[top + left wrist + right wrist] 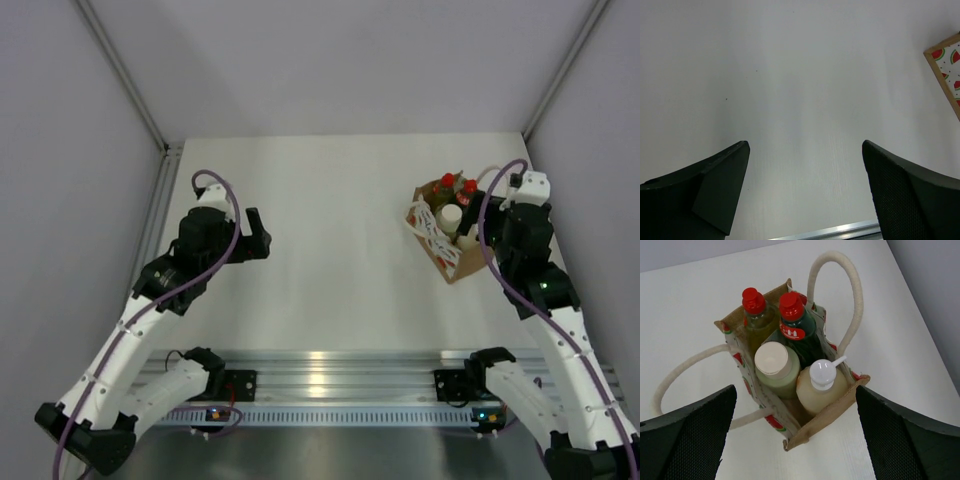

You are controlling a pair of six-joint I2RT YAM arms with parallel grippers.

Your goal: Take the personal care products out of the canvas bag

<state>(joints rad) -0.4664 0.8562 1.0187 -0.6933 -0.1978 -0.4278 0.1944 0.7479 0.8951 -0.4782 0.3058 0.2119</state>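
My right gripper is to move outward and down onto the green bottle's red cap [470, 186] [791, 306], because that cap is uncovered between the bag's white rope handles.
The canvas bag [447, 258] stands upright at the right of the table, with white rope handles [852, 300] and watermelon-print sides; its edge shows in the left wrist view [947, 65]. Inside stand the green bottle with red cap [796, 327], the slim yellow bottle with red cap [755, 315], the cream cylinder with white lid [774, 367] and the peach pump bottle [821, 385]. My right gripper [795, 430] is open, just above and beside the bag's near end [497, 205]. My left gripper [257, 235] is open and empty over bare table [805, 150].
The white table [330, 230] is walled by grey panels left, right and behind. An aluminium rail [340, 375] runs along the near edge by the arm bases; it also shows in the left wrist view [830, 232].
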